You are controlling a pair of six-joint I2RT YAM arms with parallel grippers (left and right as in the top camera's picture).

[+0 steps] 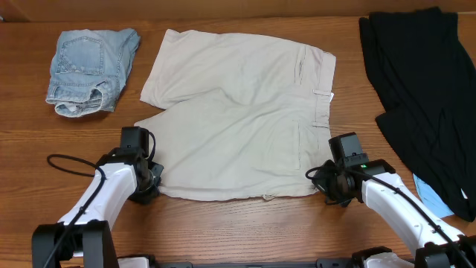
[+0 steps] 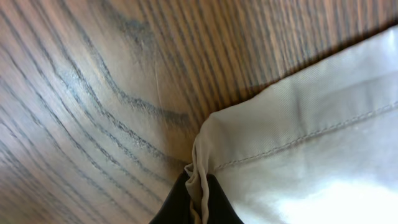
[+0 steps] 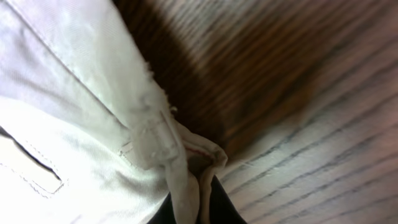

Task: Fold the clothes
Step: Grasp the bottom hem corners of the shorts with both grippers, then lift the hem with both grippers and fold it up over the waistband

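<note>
I should next lift my left gripper, carry it outward and release the corner of the near leg's hem over the far leg's hem, as the far leg lies flat outward of the near one.
Cream-beige shorts lie spread flat on the wooden table, waistband to the right, legs to the left. My left gripper is shut on the near leg hem corner; the left wrist view shows the cream fabric pinched between the black fingers. My right gripper is shut on the near waistband corner; the right wrist view shows a belt loop and waistband gathered between the fingers. Faded light-blue denim shorts lie folded at the back left. A large black garment lies at the right.
A light-blue item peeks from under the black garment near the right arm. The left arm's own black cable loops in the air above the table. Bare wood table runs along the front edge.
</note>
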